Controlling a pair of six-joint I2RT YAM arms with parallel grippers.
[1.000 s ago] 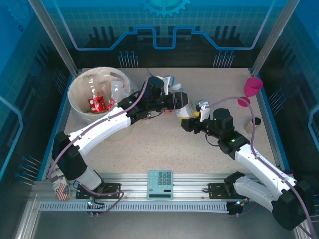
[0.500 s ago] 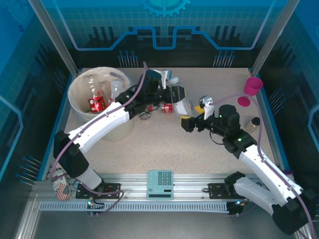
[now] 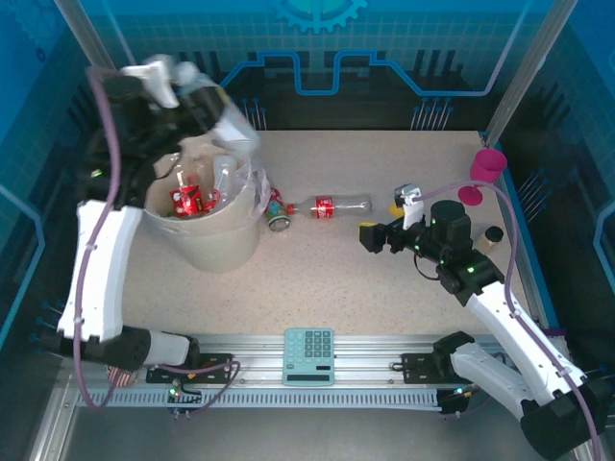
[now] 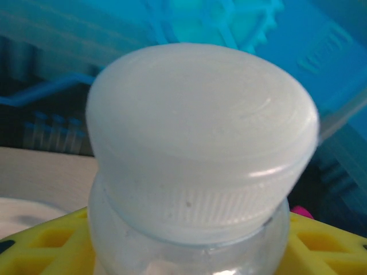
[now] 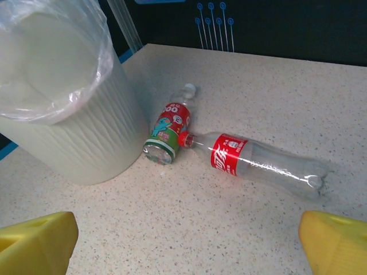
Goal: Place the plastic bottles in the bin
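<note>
The bottle's loose end still slants over the bin's far rim. My left gripper will tip down next and go down into the bin's opening [image 3: 197, 184] to let go of the clear bottle [image 3: 229, 123] there.
My left gripper [image 3: 197, 96] is raised above the bin [image 3: 207, 245], shut on a clear plastic bottle [image 3: 229, 123] with a white cap [image 4: 200, 154]; yellow fingers [image 4: 34, 246] flank its neck. The cream-white bin, lined with a clear bag, holds red-labelled bottles [image 3: 187, 200]. Two bottles lie on the table right of the bin: a red-and-green-labelled one [image 3: 276, 211] [image 5: 169, 130] against its wall, and a red-labelled, red-capped one [image 3: 332, 206] [image 5: 252, 160]. My right gripper [image 3: 382, 226] [image 5: 186, 252] stands open just right of them, nothing between its fingers.
A pink goblet [image 3: 485, 173] stands at the table's far right, with a small cream object [image 3: 487, 237] in front of it. A teal calculator [image 3: 309, 355] lies on the near rail, and a flag-printed can [image 3: 120, 365] sits at the near left corner.
My left arm swung from the table's middle up and left over the bin with its bottle. My right gripper opened, left the white-capped bottle to my left gripper and drew back right.
</note>
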